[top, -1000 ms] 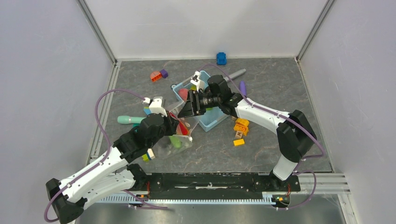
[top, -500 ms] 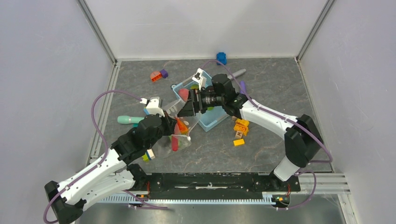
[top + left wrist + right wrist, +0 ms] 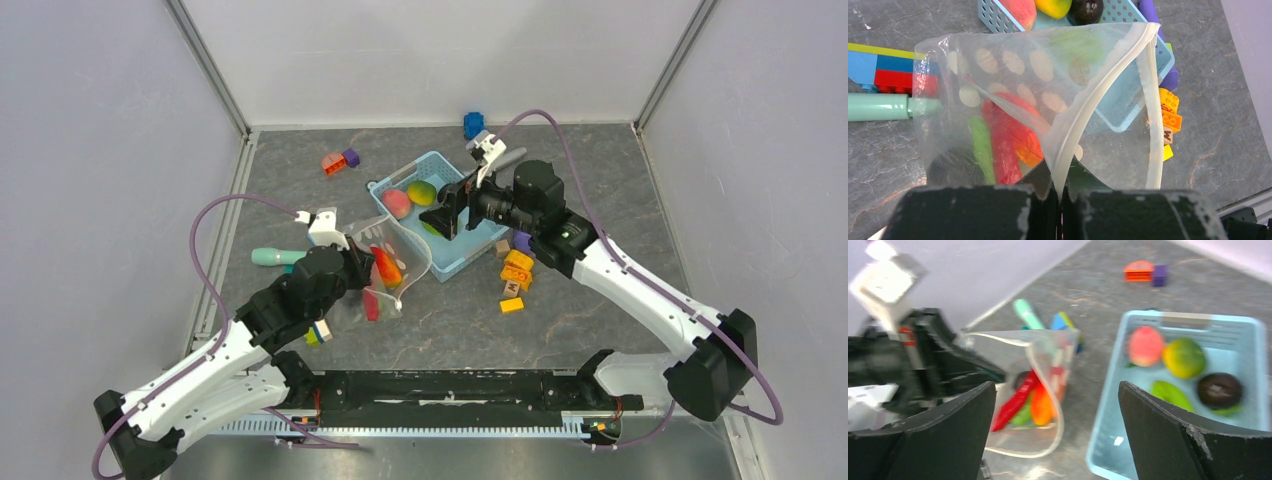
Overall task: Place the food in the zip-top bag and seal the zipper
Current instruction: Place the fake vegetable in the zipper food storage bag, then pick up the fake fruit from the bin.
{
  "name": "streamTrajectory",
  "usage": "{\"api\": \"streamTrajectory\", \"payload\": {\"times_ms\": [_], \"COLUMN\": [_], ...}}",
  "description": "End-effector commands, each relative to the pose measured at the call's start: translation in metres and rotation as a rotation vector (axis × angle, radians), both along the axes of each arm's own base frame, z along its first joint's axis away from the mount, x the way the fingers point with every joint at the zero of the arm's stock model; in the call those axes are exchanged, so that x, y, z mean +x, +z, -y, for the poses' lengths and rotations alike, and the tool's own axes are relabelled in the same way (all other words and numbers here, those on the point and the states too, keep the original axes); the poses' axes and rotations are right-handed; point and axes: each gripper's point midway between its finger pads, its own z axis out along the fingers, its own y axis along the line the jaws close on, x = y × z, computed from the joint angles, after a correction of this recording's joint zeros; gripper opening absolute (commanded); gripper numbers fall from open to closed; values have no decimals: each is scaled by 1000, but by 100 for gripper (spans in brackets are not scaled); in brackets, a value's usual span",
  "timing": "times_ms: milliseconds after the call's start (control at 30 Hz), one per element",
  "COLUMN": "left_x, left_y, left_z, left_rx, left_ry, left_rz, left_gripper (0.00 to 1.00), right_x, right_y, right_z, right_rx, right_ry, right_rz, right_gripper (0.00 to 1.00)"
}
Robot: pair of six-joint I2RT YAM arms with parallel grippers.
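The basket's green piece (image 3: 432, 229) (image 3: 1170, 394) is below my right gripper, which will tip its fingers down and lower them around it, where the bare bottom of the basket leaves them room.
My left gripper (image 3: 1060, 200) is shut on the zipper (image 3: 1088, 105) at the mouth of the zip-top bag (image 3: 385, 285), holding it up and open. Inside the bag lie a red pepper (image 3: 1003, 150), a green piece (image 3: 980, 145), an orange piece (image 3: 1029, 145) and a dark piece (image 3: 948, 167). More food sits in the light-blue basket (image 3: 1103, 405): pink fruit (image 3: 1145, 345), yellow-green fruit (image 3: 1184, 357), green piece (image 3: 1170, 394), dark brown fruit (image 3: 1219, 390). My right gripper (image 3: 445, 215) hovers over the basket, open and empty.
Lettered blocks (image 3: 517, 272) and a purple stick (image 3: 521, 242) lie right of the basket. A mint-green handle (image 3: 275, 257) and stacked bricks (image 3: 878, 70) lie left of the bag. An orange-purple block (image 3: 338, 161) and a blue toy (image 3: 474, 125) sit near the back wall.
My right gripper opened wide at the bag's mouth, then drew back right, over the basket. An orange piece now lies in the bag. The left gripper kept its hold.
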Motion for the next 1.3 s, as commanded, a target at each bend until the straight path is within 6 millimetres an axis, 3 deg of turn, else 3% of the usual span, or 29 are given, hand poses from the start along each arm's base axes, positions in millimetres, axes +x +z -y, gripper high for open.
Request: {"api": "streamTrajectory", "payload": {"times_ms": [0,367,733,1267], "left_x": [4,6,7,6], "left_y": [9,9,7,8], "left_z": [-6,-11,-13,-13], "left_rx": [-20,-15,-8,-10], "left_ry": [40,67,80,78], "left_rz": [39,47,44,45], "left_gripper": [4,4,4,4], "right_x": [36,81,114,133], "right_y": [-31,-117,-188,-237], "right_z": [39,48,34,29], "right_rx": [-204,-582,-701,-746], "right_ry": [-188,-154,-114,-147], "right_rz": [179,268,178,142], "right_gripper": [98,98,98,96]}}
